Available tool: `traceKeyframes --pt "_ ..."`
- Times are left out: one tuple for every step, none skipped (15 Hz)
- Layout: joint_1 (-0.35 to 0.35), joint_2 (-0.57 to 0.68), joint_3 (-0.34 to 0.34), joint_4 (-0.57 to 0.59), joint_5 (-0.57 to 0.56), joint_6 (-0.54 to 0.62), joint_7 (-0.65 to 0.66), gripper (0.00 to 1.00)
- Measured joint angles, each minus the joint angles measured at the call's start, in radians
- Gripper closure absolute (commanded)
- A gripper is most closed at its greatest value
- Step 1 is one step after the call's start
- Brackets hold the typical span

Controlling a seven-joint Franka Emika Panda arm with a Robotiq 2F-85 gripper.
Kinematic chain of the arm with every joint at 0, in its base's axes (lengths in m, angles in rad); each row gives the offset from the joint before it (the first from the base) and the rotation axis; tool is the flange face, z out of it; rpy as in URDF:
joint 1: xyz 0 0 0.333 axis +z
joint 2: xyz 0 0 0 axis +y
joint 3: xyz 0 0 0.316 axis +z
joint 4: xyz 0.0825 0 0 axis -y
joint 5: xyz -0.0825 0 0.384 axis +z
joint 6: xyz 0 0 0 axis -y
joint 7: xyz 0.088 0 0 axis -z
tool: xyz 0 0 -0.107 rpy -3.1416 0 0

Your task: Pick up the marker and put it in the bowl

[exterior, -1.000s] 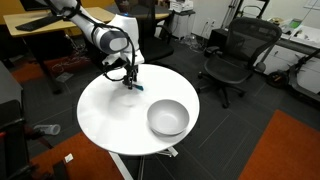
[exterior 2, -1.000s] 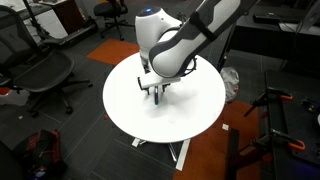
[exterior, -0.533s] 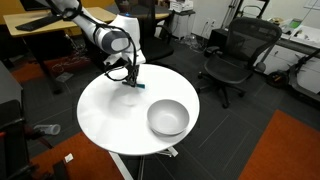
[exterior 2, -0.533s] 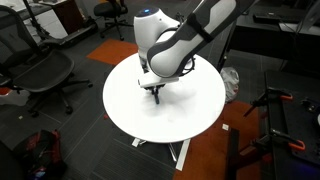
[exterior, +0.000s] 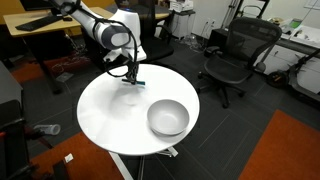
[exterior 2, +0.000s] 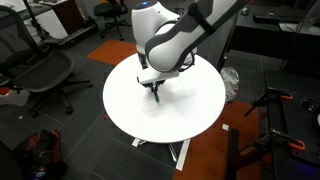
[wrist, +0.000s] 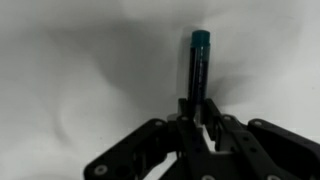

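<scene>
The empty bowl is across the table from the marker, so my gripper will lift the marker clear of the bowl's rim, carry it over the bowl's middle [exterior: 168, 119], lower it and let go.
My gripper [wrist: 197, 112] is shut on the marker [wrist: 198, 70], a thin dark stick with a teal end that points away from the jaws over the white table top. In an exterior view the gripper [exterior: 132, 77] hangs just above the far left part of the round white table [exterior: 105, 115], with the marker's teal end [exterior: 139, 82] showing beside it. The light grey bowl [exterior: 168, 103] stands empty on the near right part of that table, well apart from the gripper. From the opposite side, the gripper [exterior 2: 155, 88] shows under the arm's bulk over the table [exterior 2: 195, 110]; the bowl is hidden there.
Black office chairs [exterior: 235, 55] stand beyond the table, and another chair [exterior 2: 45, 75] stands off to one side. A wooden desk [exterior: 40, 25] is behind the arm. Dark floor with an orange carpet patch [exterior: 290, 150] surrounds the table.
The jaws have shut on the marker. The gripper has then risen slightly off the table with the marker in it.
</scene>
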State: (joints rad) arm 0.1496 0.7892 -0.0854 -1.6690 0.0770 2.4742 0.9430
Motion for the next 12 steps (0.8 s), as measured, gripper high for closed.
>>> traceKeyframes --pt "0.000 -0.018 0.000 -0.004 -0.001 -0.014 -0.007 0.95" --pt "0.000 -0.038 -0.002 -0.008 -0.001 -0.030 -0.016 0.95" --pt "0.000 -0.062 -0.006 -0.015 -0.005 -0.047 -0.017 0.95" --pt "0.000 -0.087 -0.011 -0.023 -0.013 -0.065 -0.017 0.95" --pt "0.000 -0.113 -0.019 -0.033 -0.021 -0.082 -0.017 0.95" --pt "0.000 -0.139 -0.029 -0.043 -0.032 -0.099 -0.017 0.95" --pt "0.000 -0.165 -0.040 -0.054 -0.041 -0.114 -0.017 0.95" --pt "-0.001 -0.189 -0.052 -0.065 -0.056 -0.129 -0.017 0.95" --pt "-0.001 -0.213 -0.065 -0.075 -0.072 -0.142 -0.016 0.95" --pt "-0.003 -0.235 -0.078 -0.086 -0.086 -0.151 -0.016 0.95" --pt "-0.005 -0.256 -0.090 -0.097 -0.101 -0.158 -0.015 0.95" --pt "-0.011 -0.273 -0.099 -0.106 -0.113 -0.164 -0.015 0.95"
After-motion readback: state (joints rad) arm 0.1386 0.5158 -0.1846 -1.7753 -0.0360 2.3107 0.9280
